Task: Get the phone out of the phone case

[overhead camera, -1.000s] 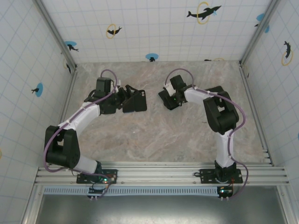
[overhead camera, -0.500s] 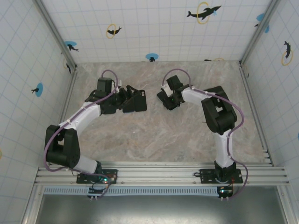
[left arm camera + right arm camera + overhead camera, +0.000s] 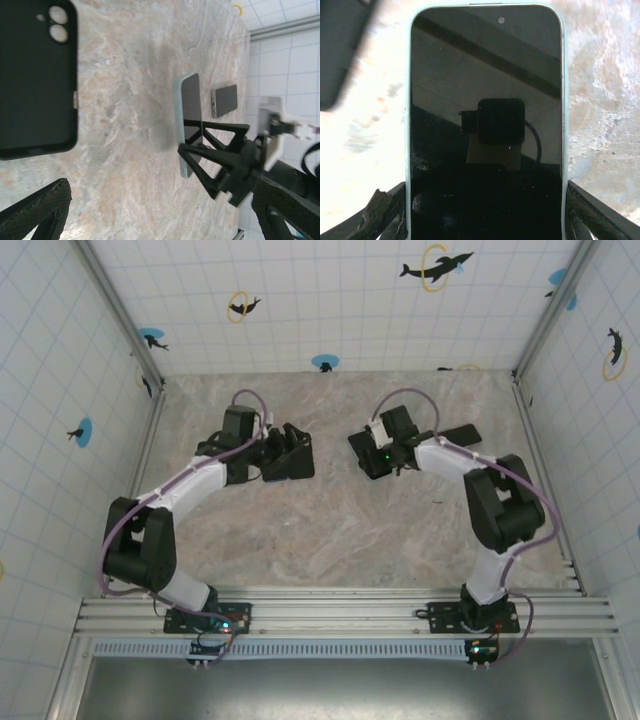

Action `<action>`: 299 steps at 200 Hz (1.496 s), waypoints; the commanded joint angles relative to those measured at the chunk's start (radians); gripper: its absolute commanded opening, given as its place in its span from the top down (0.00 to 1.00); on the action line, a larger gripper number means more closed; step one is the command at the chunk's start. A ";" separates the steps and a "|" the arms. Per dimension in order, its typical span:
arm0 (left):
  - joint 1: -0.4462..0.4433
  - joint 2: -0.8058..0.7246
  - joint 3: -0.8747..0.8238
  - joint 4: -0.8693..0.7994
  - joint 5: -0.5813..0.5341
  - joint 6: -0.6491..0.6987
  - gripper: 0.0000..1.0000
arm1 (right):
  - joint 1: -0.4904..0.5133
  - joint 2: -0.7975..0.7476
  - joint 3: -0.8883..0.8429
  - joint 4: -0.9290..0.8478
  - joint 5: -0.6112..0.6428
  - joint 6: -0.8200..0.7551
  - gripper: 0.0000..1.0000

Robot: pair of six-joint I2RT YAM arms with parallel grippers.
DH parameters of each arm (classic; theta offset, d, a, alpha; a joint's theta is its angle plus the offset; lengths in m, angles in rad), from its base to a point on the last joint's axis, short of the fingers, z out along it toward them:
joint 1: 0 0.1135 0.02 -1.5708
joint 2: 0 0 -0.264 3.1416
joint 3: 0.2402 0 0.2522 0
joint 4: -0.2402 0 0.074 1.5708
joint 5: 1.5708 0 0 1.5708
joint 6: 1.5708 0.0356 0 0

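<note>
I should next move my open left gripper away from the black case (image 3: 297, 460) and onto the phone's far end. That loose end of the phone is to the right of my left gripper, with no case in between.
The black phone case (image 3: 35, 75) lies flat and empty on the marble table, its camera holes showing; from above, the case (image 3: 297, 460) sits left of centre. My left gripper (image 3: 160, 205) is open beside the case with nothing between its fingers, and in the left wrist view the case is off to the left, with bare table between the left gripper (image 3: 272, 448) and the phone. The phone (image 3: 485, 125), dark screen with a pale green rim, is clear of the case with its lower end between my right gripper's (image 3: 487, 220) fingers. The left wrist view shows the phone (image 3: 189, 120) lifted edge-on above the table.
A second dark phone (image 3: 224, 100) lies flat on the table behind the right gripper, seen from above as a dark slab (image 3: 462, 432). Tiled walls (image 3: 330, 300) enclose the marble table (image 3: 330, 530) at the back and sides.
The right arm swung its elbow to the right and the gripper with the phone shifted slightly right, uncovering the second phone. The left gripper crept right toward the phone held by the right gripper.
</note>
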 commanded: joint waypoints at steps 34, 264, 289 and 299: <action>-0.143 0.083 0.102 0.118 -0.123 -0.077 0.12 | 0.030 -0.195 -0.088 0.204 -0.187 0.235 0.64; -0.227 0.187 0.283 0.148 -0.120 -0.110 0.96 | 0.064 -0.335 -0.127 0.193 -0.311 0.332 0.26; -0.222 0.179 0.302 0.160 -0.115 -0.103 0.96 | 0.037 -0.395 -0.186 0.245 -0.347 0.399 0.20; -0.218 0.170 0.303 0.178 -0.111 -0.102 0.96 | 0.021 -0.430 -0.216 0.255 -0.337 0.427 0.20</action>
